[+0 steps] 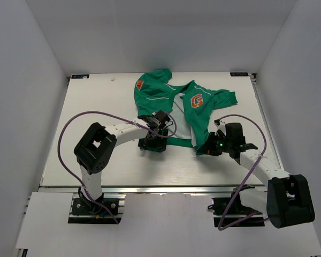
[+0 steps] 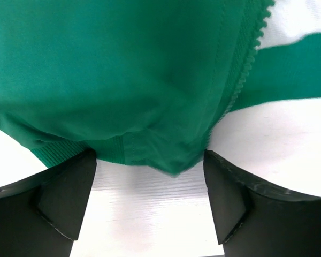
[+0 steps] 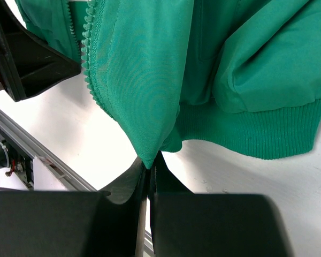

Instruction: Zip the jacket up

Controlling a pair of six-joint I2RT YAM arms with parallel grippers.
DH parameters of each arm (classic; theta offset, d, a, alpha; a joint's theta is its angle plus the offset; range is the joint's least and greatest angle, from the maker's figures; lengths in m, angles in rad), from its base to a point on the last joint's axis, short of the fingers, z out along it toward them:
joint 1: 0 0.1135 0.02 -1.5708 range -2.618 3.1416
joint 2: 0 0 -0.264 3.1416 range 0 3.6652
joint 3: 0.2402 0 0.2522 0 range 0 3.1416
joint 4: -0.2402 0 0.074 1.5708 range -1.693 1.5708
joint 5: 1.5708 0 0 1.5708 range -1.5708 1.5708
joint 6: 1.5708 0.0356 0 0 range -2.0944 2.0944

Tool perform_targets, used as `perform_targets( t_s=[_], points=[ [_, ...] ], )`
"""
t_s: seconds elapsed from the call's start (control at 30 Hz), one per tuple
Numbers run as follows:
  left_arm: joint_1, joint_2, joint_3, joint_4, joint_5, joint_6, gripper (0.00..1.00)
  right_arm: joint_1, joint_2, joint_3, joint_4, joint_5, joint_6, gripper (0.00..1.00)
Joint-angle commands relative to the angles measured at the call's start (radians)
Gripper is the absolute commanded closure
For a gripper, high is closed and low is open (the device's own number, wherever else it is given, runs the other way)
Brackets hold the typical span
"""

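Note:
The jacket hem lies puckered at my left gripper's fingers, so I should lift them slightly next, then lower them over the hem's edge near the zipper teeth.
The green jacket point(image 1: 184, 110) lies open on the white table, pale lining and the orange "G" badge point(image 1: 196, 100) showing. My right gripper point(image 3: 150, 167) is shut on the pointed bottom corner of one front panel point(image 3: 144, 96), beside its zipper teeth point(image 3: 90, 59). In the top view that gripper point(image 1: 206, 149) is at the jacket's lower right hem. My left gripper point(image 2: 150, 198) stands open with the other panel's bottom corner point(image 2: 171, 160) between its fingertips point(image 2: 64, 198). Zipper teeth point(image 2: 246, 59) run up that panel's edge. The left gripper point(image 1: 152, 140) is at the lower left hem.
Grey walls box in the white table point(image 1: 96, 96) on three sides. A metal rail point(image 1: 166, 187) runs along the near edge, also seen as a rail point(image 3: 27, 150) in the right wrist view. Purple cables point(image 1: 80, 120) loop over both arms.

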Motion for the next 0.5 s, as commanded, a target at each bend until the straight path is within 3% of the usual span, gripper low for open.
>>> perform_targets(
  t_s=[0.0,0.27,0.47],
  points=[
    [-0.005,-0.072,-0.013,0.047,0.064,-0.015,0.09,-0.006,-0.019,0.020,0.001,0.008,-0.015,1.00],
    [-0.005,-0.121,-0.002,0.035,0.037,-0.020,0.03,-0.007,-0.023,0.016,-0.005,0.009,-0.017,1.00],
    [-0.005,-0.081,-0.002,0.023,0.030,-0.023,0.13,-0.007,-0.025,0.020,-0.013,0.014,-0.022,1.00]
  ],
)
